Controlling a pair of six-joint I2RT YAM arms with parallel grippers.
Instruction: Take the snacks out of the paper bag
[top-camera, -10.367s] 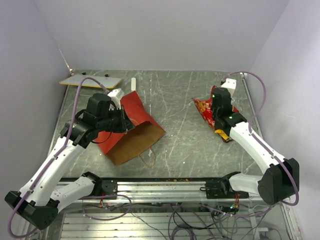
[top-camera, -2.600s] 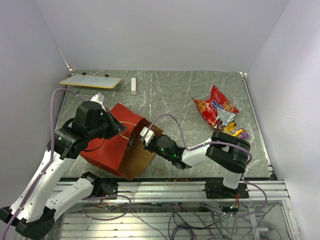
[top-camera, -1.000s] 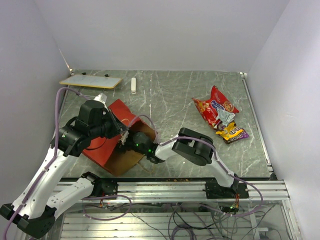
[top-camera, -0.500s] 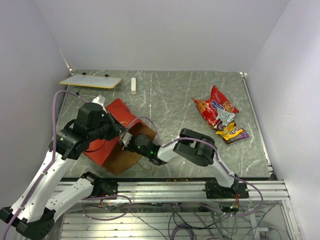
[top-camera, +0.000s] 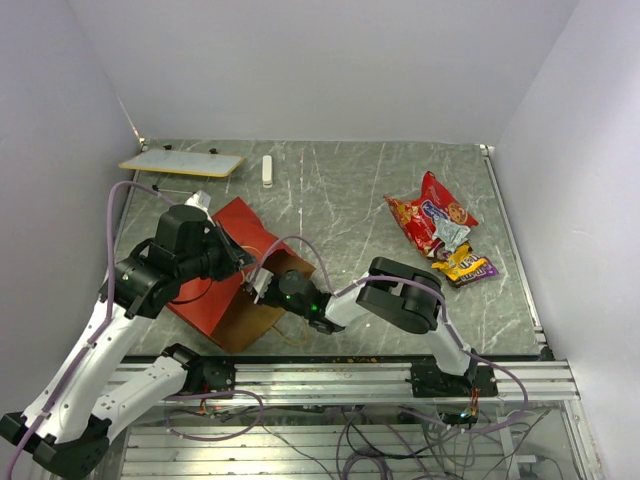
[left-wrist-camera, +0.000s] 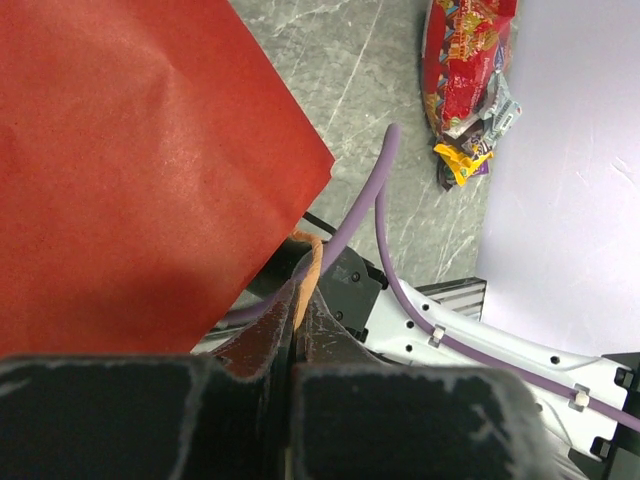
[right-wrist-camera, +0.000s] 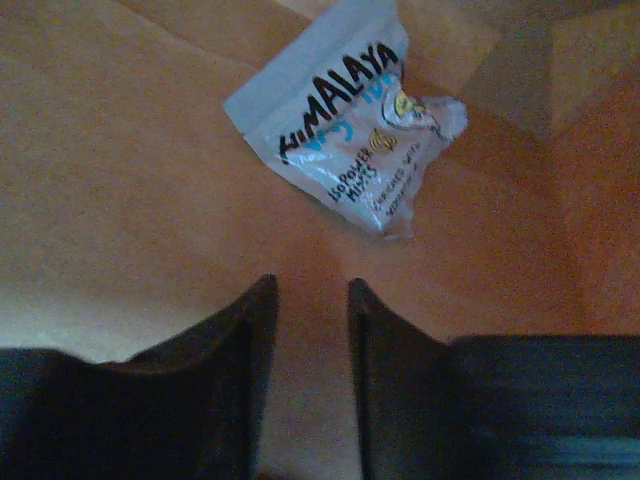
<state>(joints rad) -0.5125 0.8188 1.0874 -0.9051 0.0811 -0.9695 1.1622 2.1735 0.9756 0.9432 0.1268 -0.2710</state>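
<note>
The robot's right gripper will first push deeper into the paper bag and spread its fingers wider, to get over the silver-white packet's edge (right-wrist-camera: 358, 186) beyond the ends of its fingers.
The paper bag (top-camera: 205, 292), red outside and brown kraft inside, lies tilted at the left with its mouth facing right. My left gripper (top-camera: 243, 268) is shut on the bag's paper handle; in the left wrist view the fingertips (left-wrist-camera: 300, 278) pinch the twisted kraft handle beside the red wall (left-wrist-camera: 130, 170). My right gripper (top-camera: 263, 285) is inside the bag mouth. In the right wrist view it (right-wrist-camera: 307, 288) is open and empty over the kraft floor, a little short of a silver-white packet (right-wrist-camera: 350, 140). Other snacks lie on the table at right: a red bag (top-camera: 425, 218), a silver packet (top-camera: 450, 236), a yellow-purple wrapper (top-camera: 465, 266).
A flat white board (top-camera: 182, 162) lies at the back left, with a small white stick (top-camera: 267, 170) near it. Crumbs (top-camera: 350, 355) lie along the front edge by the metal rail. The right arm's purple cable (left-wrist-camera: 385, 200) arcs over the bag mouth.
Ten seconds ago the right gripper was at the snack pile; it has since gone into the bag. Over the last second the right arm has drawn back slightly to the right. The left still holds the handle.
</note>
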